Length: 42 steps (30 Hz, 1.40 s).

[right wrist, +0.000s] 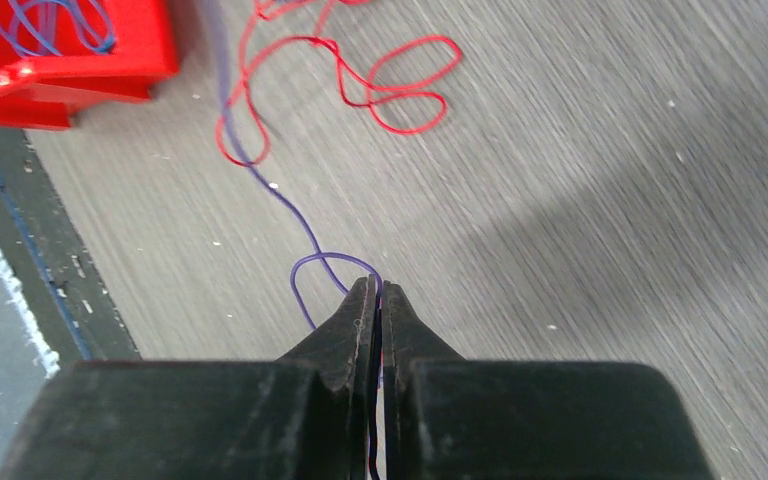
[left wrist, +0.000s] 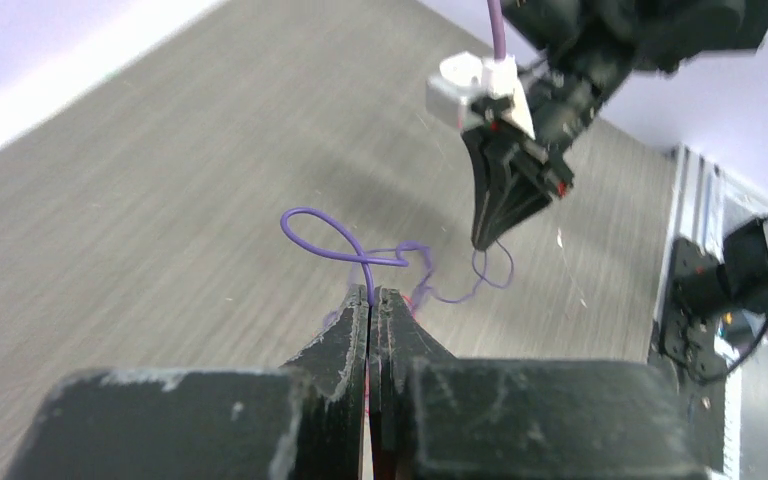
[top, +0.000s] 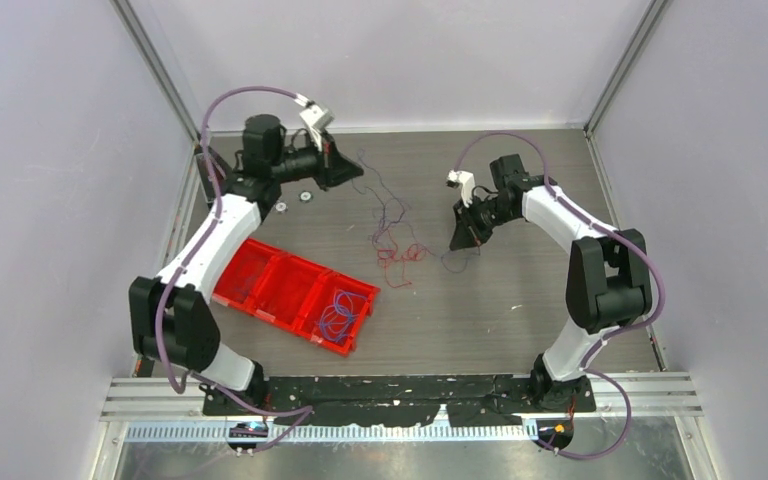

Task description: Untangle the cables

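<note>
My right gripper holds the loop of the purple cable and should next move gently to the right in the top view, away from the red cable, and let go of the loop. The tabletop is bare there.
The cables lie in a loose tangle at mid-table: thin purple strands run down into a red curly knot. My left gripper sits at the far left end of the tangle, shut on a purple cable that loops out just beyond its tips. My right gripper is at the tangle's right side, shut on another purple loop, its tips low over the table. That strand leads off to the red cable.
A red three-compartment tray lies at an angle on the left, with coiled blue and purple cables in its right compartment. Two small washers sit near the left arm. The enclosure walls stand close on both sides.
</note>
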Motion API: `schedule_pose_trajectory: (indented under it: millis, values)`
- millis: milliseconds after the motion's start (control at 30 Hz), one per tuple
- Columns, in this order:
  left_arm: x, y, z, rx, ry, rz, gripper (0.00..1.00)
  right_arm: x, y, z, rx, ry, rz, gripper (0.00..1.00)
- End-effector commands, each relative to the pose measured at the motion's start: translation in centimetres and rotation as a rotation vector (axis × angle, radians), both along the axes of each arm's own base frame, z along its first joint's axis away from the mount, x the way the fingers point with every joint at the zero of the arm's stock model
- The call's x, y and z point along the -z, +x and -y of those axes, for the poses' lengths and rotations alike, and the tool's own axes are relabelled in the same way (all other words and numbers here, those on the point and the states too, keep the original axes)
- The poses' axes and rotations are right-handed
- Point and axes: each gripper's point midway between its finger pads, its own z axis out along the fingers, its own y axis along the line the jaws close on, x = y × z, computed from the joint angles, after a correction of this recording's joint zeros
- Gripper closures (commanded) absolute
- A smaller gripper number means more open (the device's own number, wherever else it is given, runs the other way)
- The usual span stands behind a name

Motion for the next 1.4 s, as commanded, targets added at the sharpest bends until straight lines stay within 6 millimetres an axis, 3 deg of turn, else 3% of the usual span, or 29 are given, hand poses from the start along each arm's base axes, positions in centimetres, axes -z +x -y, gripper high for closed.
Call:
schedule_pose_trajectory:
  millis: [0, 67, 367, 567, 667, 700, 767, 833, 1133, 1233, 1367]
  values:
    - [-10.9, 0.7, -4.3, -0.154, -0.127, 0.178, 1.00, 0.6, 2.0, 1.7, 0.030, -0.087, 0.068, 0.95]
    - [-14.5, 0.3, -5.4, -0.178, -0.155, 0.242, 1.00, 2.0, 2.5, 2.6, 0.045, -0.145, 0.070, 0.95]
    - [-25.1, -1.1, -9.4, -0.306, -0.280, 0.419, 1.00, 6.0, 3.6, 6.1, 0.060, -0.361, 0.068, 0.95]
    - [-28.0, -2.4, -10.0, -0.309, -0.300, 0.478, 1.00, 6.4, 3.5, 6.9, 0.066, -0.395, 0.066, 0.95]
    - [-27.9, -3.3, -9.8, -0.298, -0.297, 0.466, 1.00, 6.2, 3.1, 6.4, 0.055, -0.368, 0.044, 0.94]
    - [-27.5, -3.5, -9.9, -0.299, -0.287, 0.461, 1.00, 6.1, 3.0, 6.3, 0.055, -0.358, 0.037, 0.91]
    - [-26.4, -4.2, -10.3, -0.324, -0.261, 0.439, 1.00, 5.4, 2.8, 5.7, 0.055, -0.327, 0.028, 0.68]
    - [-24.6, -4.8, -10.9, -0.344, -0.235, 0.389, 1.00, 4.4, 2.8, 5.4, 0.064, -0.305, 0.040, 0.53]
    - [-11.2, -9.9, -14.0, -0.384, 0.093, 0.198, 1.00, -2.5, 3.6, 3.7, 0.110, -0.181, 0.140, 0.21]
    - [-7.0, -11.6, -15.4, -0.411, 0.186, 0.146, 1.00, -4.8, 3.7, 3.1, 0.112, -0.139, 0.177, 0.07]
    - [-2.5, -11.8, -18.7, -0.526, 0.284, 0.079, 1.00, -7.4, 3.8, 2.7, 0.119, -0.106, 0.223, 0.02]
